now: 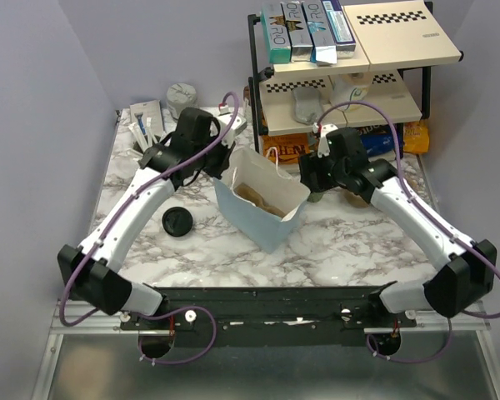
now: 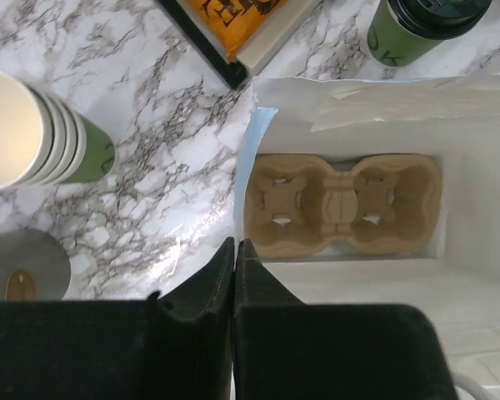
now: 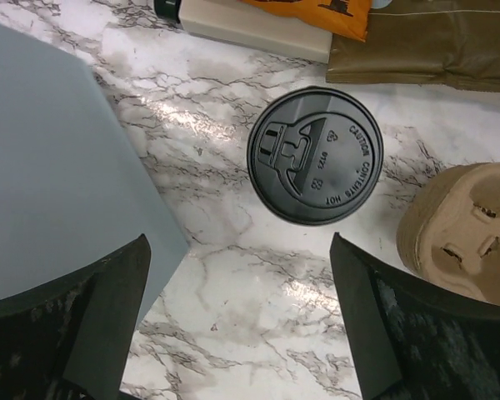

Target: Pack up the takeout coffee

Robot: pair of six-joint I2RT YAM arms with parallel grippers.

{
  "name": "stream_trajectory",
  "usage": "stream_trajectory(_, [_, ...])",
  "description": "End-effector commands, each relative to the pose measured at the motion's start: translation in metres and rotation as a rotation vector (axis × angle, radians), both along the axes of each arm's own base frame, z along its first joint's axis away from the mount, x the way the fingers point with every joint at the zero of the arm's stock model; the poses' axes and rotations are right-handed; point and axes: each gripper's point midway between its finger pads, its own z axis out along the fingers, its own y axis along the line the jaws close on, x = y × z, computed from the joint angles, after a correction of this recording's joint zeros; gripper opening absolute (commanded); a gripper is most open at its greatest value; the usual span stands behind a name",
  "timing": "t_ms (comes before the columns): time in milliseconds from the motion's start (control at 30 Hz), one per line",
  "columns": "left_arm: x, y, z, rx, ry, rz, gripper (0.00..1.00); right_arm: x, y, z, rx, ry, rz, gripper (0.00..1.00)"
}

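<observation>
Next, my right gripper moves outward and lower onto the coffee lid's rim by the bag (image 3: 254, 158), since that rim lies below and outward of its open fingers.
The takeout coffee shows in the right wrist view from above as a round black lid (image 3: 315, 156). It also shows in the left wrist view (image 2: 417, 29), green side and black lid, standing on the table just past the far side of the bag. The white and blue paper bag (image 1: 262, 208) stands open mid-table with a cardboard cup carrier (image 2: 342, 204) on its bottom. My left gripper (image 2: 235, 248) is shut on the bag's near rim. My right gripper (image 3: 237, 242) is open and empty, hovering between the bag's wall and the coffee. In the top view the right gripper (image 1: 311, 183) hides the cup.
A loose black lid (image 1: 177, 222) lies left of the bag. A stack of lidless cups (image 2: 42, 125) stands near the left gripper. Stacked cardboard carriers (image 3: 467, 225) sit right of the coffee. A rack (image 1: 342, 83) with solid cream shelves and boxes stands at the back.
</observation>
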Motion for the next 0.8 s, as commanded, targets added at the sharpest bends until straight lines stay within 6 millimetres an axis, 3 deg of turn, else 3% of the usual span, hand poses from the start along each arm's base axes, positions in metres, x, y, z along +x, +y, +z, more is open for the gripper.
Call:
stream_trajectory(0, [-0.011,0.028,0.025,-0.038,-0.090,0.162,0.09,0.025,0.012,0.005,0.014,-0.006,-0.007,0.96])
stream_trajectory(167, [-0.027,0.029,0.034,-0.079,-0.084,0.148,0.15,0.039,0.020,-0.008,0.012,0.045,-0.033,0.92])
stream_trajectory(233, [-0.026,0.031,0.028,-0.070,-0.053,0.181,0.21,0.044,0.022,-0.009,0.020,0.050,-0.051,0.89])
stream_trajectory(367, [-0.023,0.043,0.008,-0.011,0.021,0.276,0.22,0.049,0.022,-0.019,0.004,0.100,-0.096,0.78])
stream_trajectory(500, [-0.022,0.048,0.021,-0.035,-0.005,0.329,0.58,0.051,0.022,-0.027,-0.019,0.140,-0.112,0.75])
stream_trajectory(767, [-0.029,0.050,0.084,-0.174,-0.118,0.359,0.97,0.056,0.014,-0.041,-0.072,0.162,-0.159,0.72])
